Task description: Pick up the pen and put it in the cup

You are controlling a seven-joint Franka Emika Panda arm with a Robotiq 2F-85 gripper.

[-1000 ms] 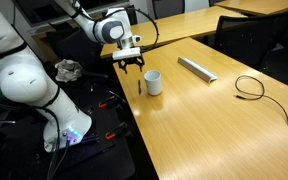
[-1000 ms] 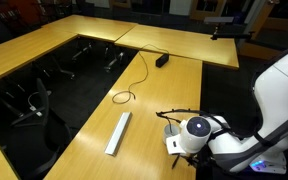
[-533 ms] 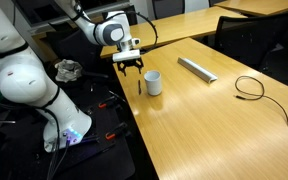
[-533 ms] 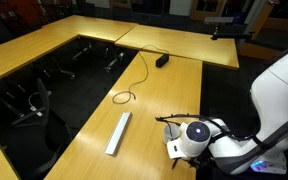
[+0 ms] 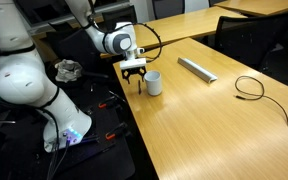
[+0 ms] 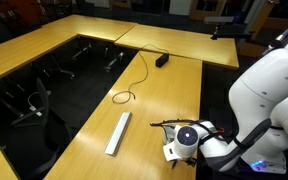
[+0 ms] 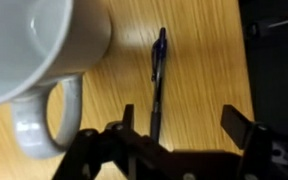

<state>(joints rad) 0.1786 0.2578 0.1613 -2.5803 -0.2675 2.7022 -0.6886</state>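
The pen is below my gripper's open fingers, closer to the finger on the cup's side. My gripper needs to move down onto the pen's near end (image 7: 156, 121) and shift slightly toward the cup.
In the wrist view the pen (image 7: 157, 75), a thin dark stick, lies flat on the wooden table just right of the white cup (image 7: 39, 40), whose handle points toward me. My gripper (image 7: 184, 125) is open and empty. Its fingers straddle the pen's near end, and the pen sits close to the left finger. In an exterior view the gripper (image 5: 135, 73) hangs low over the table near its edge, just left of the cup (image 5: 154, 82), and most of the pen shows. In an exterior view the wrist (image 6: 187, 138) blocks both cup and pen.
A long flat grey bar (image 5: 196, 68) lies beyond the cup and also shows in an exterior view (image 6: 118, 132). A looped black cable (image 5: 249, 88) lies further along the table. The table edge runs right beside the pen (image 7: 246, 60), with dark floor past it.
The gripper has moved down and a little toward the cup, and now sits low over the pen. The pen and cup have not moved.
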